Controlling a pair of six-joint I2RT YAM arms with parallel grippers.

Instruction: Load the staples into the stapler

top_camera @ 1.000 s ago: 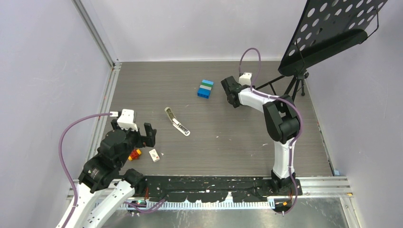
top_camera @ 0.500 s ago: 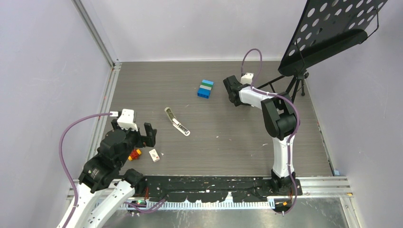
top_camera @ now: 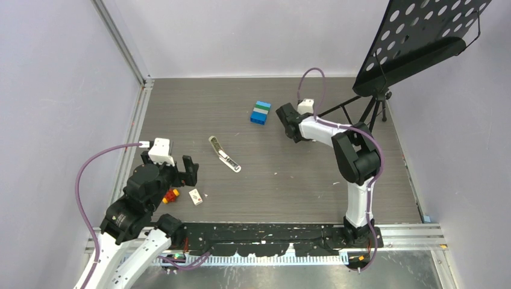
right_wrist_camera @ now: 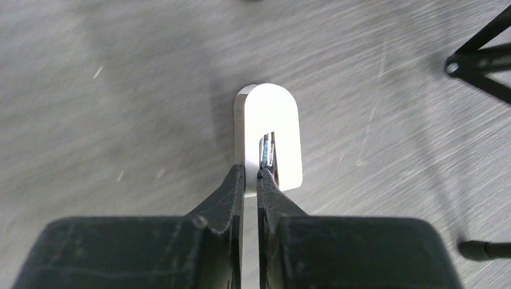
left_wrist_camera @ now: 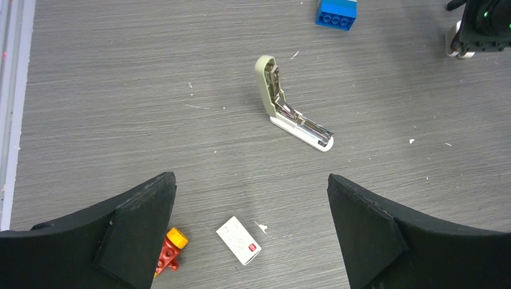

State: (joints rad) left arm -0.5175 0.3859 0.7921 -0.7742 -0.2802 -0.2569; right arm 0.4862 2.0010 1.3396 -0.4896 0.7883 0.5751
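Next, my right gripper swings back and to the left in the top view and releases the white object where clear tabletop lies beside the stapler.
The stapler (top_camera: 224, 154) (left_wrist_camera: 289, 111) lies hinged open mid-table, olive top raised, silver channel showing. The staples box (top_camera: 195, 197) (left_wrist_camera: 238, 240), white with a red mark, lies flat near the left arm. My left gripper (top_camera: 170, 167) (left_wrist_camera: 250, 177) hovers open just short of the box, which shows between its fingers. My right gripper (top_camera: 288, 120) (right_wrist_camera: 250, 174) is far back, right of the blue bricks. It is shut on one side wall of a stubby white object (right_wrist_camera: 271, 120) that has a slot with metal in it.
A blue-green brick stack (top_camera: 260, 112) (left_wrist_camera: 337, 12) sits left of the right gripper. A red-yellow toy brick (top_camera: 171, 195) (left_wrist_camera: 171, 250) lies beside the left finger. A black music stand (top_camera: 416, 42) with tripod legs (right_wrist_camera: 482, 54) occupies the back right corner.
The right gripper's jaws closed onto the white stubby object and the wrist shifted slightly left. The left arm, stapler and staples box stayed put.
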